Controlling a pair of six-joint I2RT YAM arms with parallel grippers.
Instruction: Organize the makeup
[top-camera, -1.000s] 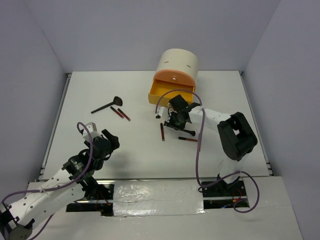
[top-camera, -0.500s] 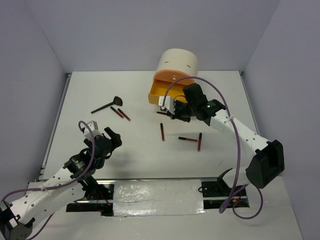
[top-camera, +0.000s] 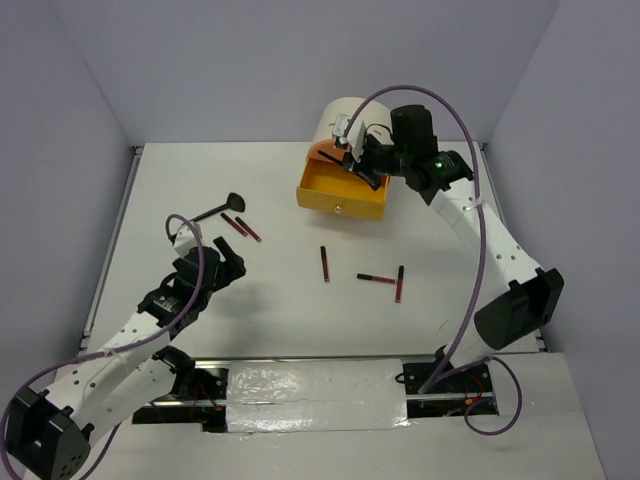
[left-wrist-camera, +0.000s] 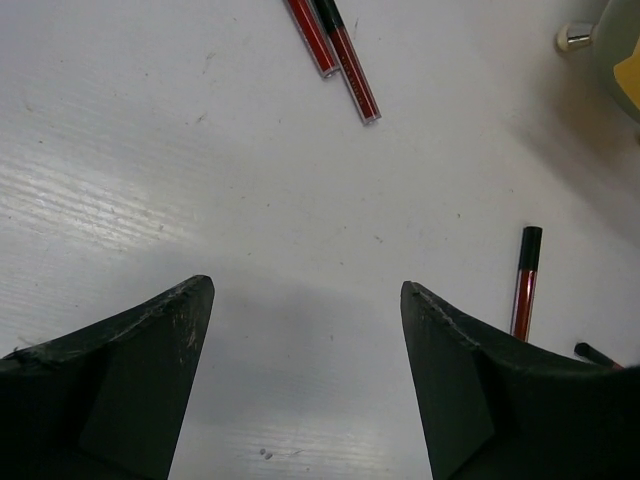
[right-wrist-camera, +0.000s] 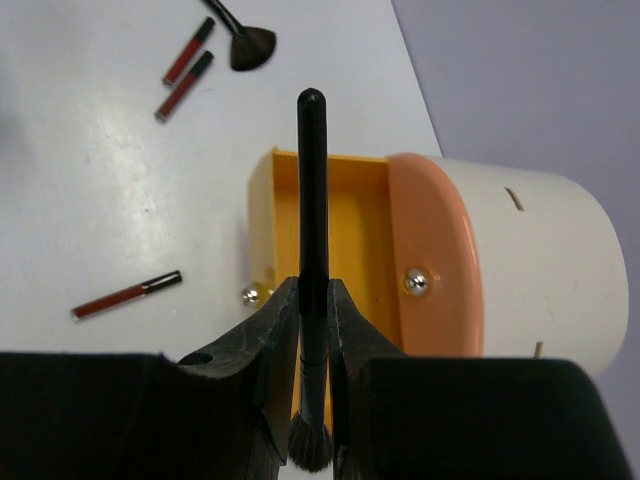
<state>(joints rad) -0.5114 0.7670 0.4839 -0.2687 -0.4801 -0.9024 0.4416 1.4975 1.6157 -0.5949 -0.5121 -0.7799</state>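
The right gripper moves down toward the open yellow drawer's bottom next and releases the black brush, because the pulled-out drawer lies below with clear space inside.
My right gripper (top-camera: 356, 160) is shut on a small black brush (right-wrist-camera: 312, 200) and holds it above the open yellow drawer (top-camera: 340, 192), handle pointing out, bristles between the fingers. My left gripper (top-camera: 228, 262) is open and empty, low over the table. Two dark-red sticks (top-camera: 241, 226) lie ahead of it, also in the left wrist view (left-wrist-camera: 335, 45). A black long-handled fan brush (top-camera: 222, 207) lies beyond them. Three more sticks lie mid-table: one (top-camera: 325, 263), one (top-camera: 376, 278) and one (top-camera: 400, 283). No packets show.
The cream cylinder (top-camera: 352, 125) stands at the back centre with its yellow drawer pulled out toward me; an orange drawer front (right-wrist-camera: 435, 260) sits above it. The table's side rails run left (top-camera: 110, 250) and right (top-camera: 515, 250).
My right arm lifted off the table with the black brush and swung back over the open drawer. My left gripper moved forward toward the pair of sticks.
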